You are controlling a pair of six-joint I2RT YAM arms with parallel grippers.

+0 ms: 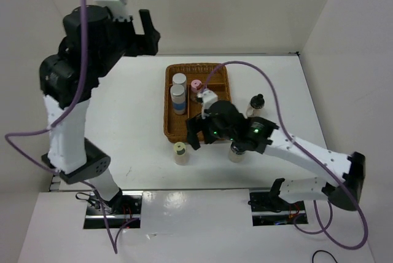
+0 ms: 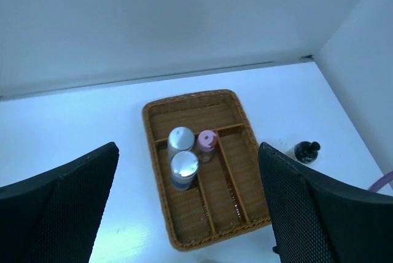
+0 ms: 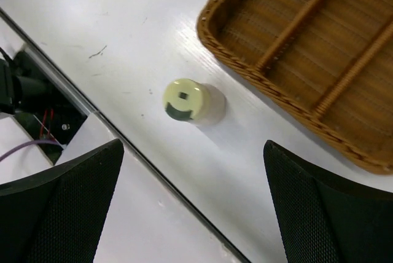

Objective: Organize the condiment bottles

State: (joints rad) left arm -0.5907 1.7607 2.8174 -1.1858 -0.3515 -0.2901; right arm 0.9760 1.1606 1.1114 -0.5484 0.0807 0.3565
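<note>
My right gripper moves down and to the left in the top view next, onto the yellow-green cap [image 1: 179, 148], because the yellow-green-capped shaker stands upright outside the tray [image 1: 169, 106].
The brown wicker tray [image 1: 169, 106] holds two white silver-capped shakers [image 1: 178, 80] [image 1: 177, 94] in its left slot and the pink-capped shaker [image 1: 196, 86] beside them. The yellow-green-capped shaker [image 1: 179, 150] stands on the table in front of the tray. My right gripper [image 1: 199, 135] is open and empty just right of it; in the right wrist view [image 3: 193, 208] the shaker [image 3: 183, 100] stands ahead of the spread fingers. A black-topped shaker [image 1: 256, 101] stands right of the tray. A clear bottle [image 1: 236, 152] is partly hidden under my right arm. My left gripper [image 1: 146, 35] is open, raised high at the back left.
The left wrist view looks down on the tray [image 2: 158, 152], its two white shakers [image 2: 183, 164], the pink one [image 2: 207, 141] and the black-topped one [image 2: 306, 150]. The table's near edge and a mounting rail [image 3: 92, 115] lie just in front of the yellow-green shaker. White walls enclose the table.
</note>
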